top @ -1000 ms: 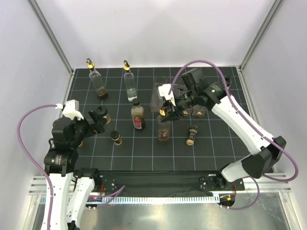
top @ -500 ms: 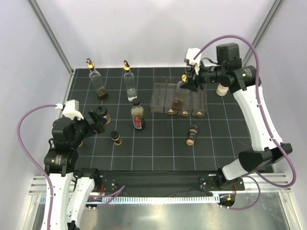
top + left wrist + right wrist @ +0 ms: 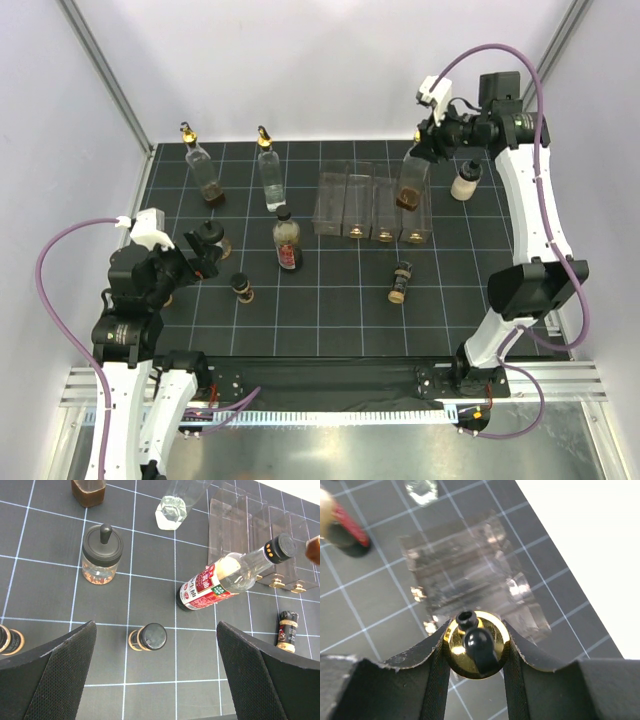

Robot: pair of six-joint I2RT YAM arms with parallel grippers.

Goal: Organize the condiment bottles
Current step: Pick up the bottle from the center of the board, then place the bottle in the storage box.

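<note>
The empty rack section nearest the pale bottle is below my right gripper. Next, I need to move gently outward, lower the tall bottle into the section's far end (image 3: 423, 193) (image 3: 531, 624), and then let it go.
My right gripper (image 3: 430, 142) is shut on the gold pourer (image 3: 476, 647) of a tall clear bottle with brown liquid (image 3: 411, 188). It holds the bottle upright at the right end of the clear rack (image 3: 345, 205). Two more tall bottles (image 3: 198, 165) (image 3: 268, 172) stand at the back left. The red-labelled bottle (image 3: 287, 241) stands mid-mat and shows in the left wrist view (image 3: 220, 582). A short brown bottle with a black cap (image 3: 241, 288) (image 3: 147, 637) stands between the fingers of my open, empty left gripper (image 3: 200, 255) and beyond them. Another short bottle (image 3: 400, 282) lies in front of the rack.
A jar with a black knob lid (image 3: 208, 238) stands by my left gripper. A small pale bottle (image 3: 463, 181) stands right of the rack. Small gold knobs are fixed to the rack's front edge (image 3: 385, 235). Cage posts and white walls bound the mat.
My right arm has lifted the tall bottle from the mat in front of the rack and carried it back and right to the rack's right end. The left arm has not moved.
</note>
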